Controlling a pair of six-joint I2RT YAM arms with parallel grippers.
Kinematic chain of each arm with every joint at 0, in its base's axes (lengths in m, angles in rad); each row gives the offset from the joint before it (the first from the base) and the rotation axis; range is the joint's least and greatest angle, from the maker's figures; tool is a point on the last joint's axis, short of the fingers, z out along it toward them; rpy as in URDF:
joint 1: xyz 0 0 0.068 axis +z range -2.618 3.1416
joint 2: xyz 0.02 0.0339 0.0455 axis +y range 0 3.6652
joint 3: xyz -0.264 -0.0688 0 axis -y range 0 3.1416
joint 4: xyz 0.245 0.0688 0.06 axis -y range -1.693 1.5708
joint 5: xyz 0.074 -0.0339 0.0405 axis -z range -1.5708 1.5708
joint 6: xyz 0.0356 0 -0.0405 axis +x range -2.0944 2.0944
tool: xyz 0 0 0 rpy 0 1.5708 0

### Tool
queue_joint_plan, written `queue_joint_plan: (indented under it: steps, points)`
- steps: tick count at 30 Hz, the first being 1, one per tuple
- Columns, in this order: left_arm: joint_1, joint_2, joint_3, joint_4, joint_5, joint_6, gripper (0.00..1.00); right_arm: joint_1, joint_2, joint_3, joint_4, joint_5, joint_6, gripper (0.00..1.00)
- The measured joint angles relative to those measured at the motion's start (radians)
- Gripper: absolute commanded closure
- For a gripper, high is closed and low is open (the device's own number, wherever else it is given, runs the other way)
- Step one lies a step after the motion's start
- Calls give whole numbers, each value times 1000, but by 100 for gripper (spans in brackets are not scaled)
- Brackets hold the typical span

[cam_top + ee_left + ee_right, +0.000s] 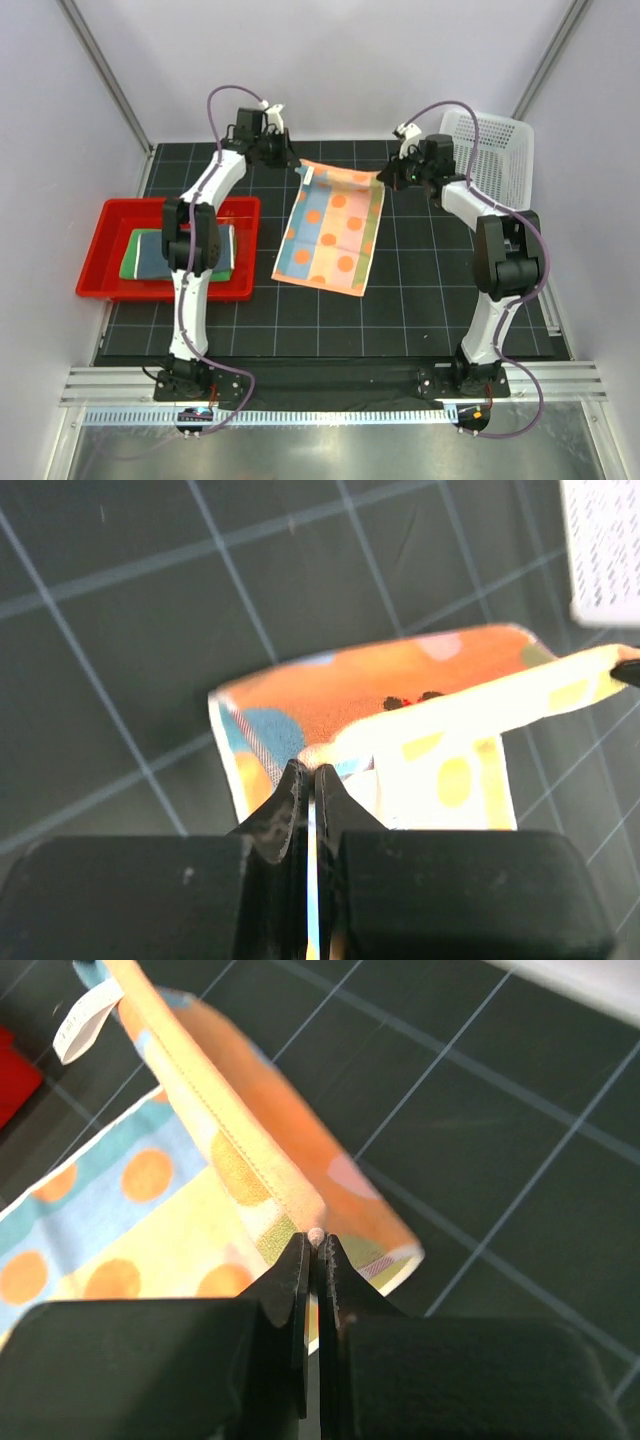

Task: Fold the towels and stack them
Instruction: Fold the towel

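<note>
The spread towel's near corner away from the tray lies back and down from my right gripper. Next I should move the hem in my right gripper back and down to that corner and let it go.
The orange dotted towel [332,227] lies spread on the black mat, its far edge lifted. My left gripper [296,162] is shut on its far left corner; the wrist view shows the cloth [400,695] pinched between the closed tips [309,770]. My right gripper [384,176] is shut on the far right corner, the hem [240,1175] clamped at the tips [314,1237]. The green towel [131,256] and the dark blue towel [152,251] lie folded and stacked in the red tray [110,220], partly hidden by my left arm.
A white mesh basket [497,150] stands at the back right, close to my right arm; its edge shows in the left wrist view [602,550]. The red tray sits at the mat's left edge. Grey walls close in on both sides.
</note>
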Motion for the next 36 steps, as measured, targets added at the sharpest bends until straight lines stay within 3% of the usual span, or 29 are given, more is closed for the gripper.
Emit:
queue_joint_plan:
  steps: [17, 26, 36]
  points:
    - [-3, -411, -594, 13, -2, 35, 100, 140, -387, -409, -69, 99, 110, 99]
    - [-11, -504, -760, 21, -14, 35, 100, 214, -428, -543, -90, 162, 205, 99]
    - [-36, -545, -816, 6, -37, 33, 100, 245, -564, -592, -135, 228, 236, 99]
